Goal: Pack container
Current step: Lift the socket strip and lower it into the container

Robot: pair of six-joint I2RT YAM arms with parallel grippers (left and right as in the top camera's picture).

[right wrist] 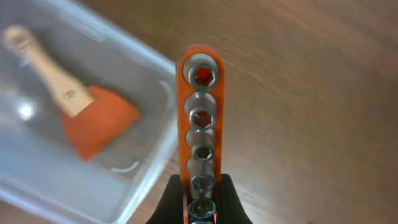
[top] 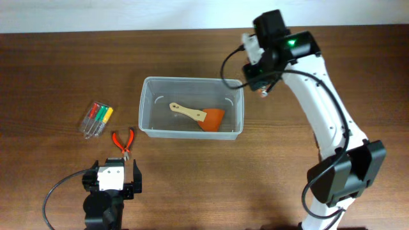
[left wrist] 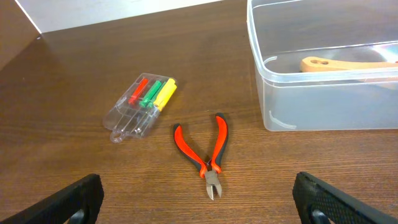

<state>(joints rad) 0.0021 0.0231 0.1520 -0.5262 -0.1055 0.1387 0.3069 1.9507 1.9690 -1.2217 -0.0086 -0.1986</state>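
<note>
My right gripper swings the socket bar over the container's rim next, turning it, then lowers it inside beside the spatula's wooden handle.
The clear plastic container point(top: 192, 107) sits mid-table and holds an orange spatula with a wooden handle point(top: 198, 115). It also shows in the left wrist view point(left wrist: 323, 93) and the right wrist view point(right wrist: 56, 162). My right gripper point(right wrist: 200, 193) is shut on an orange rail of metal sockets point(right wrist: 201, 137), held in the air just beyond the container's right rim. In the overhead view it is near the container's far right corner point(top: 259, 70). My left gripper point(top: 114, 179) is open and empty, low at the front left, facing red-handled cutters point(left wrist: 208, 152) and a clear screwdriver pack point(left wrist: 140, 102).
The cutters point(top: 124, 140) and the screwdriver pack point(top: 96, 118) lie on the wooden table left of the container. The right arm's white links and base point(top: 339, 172) stand at the right side.
</note>
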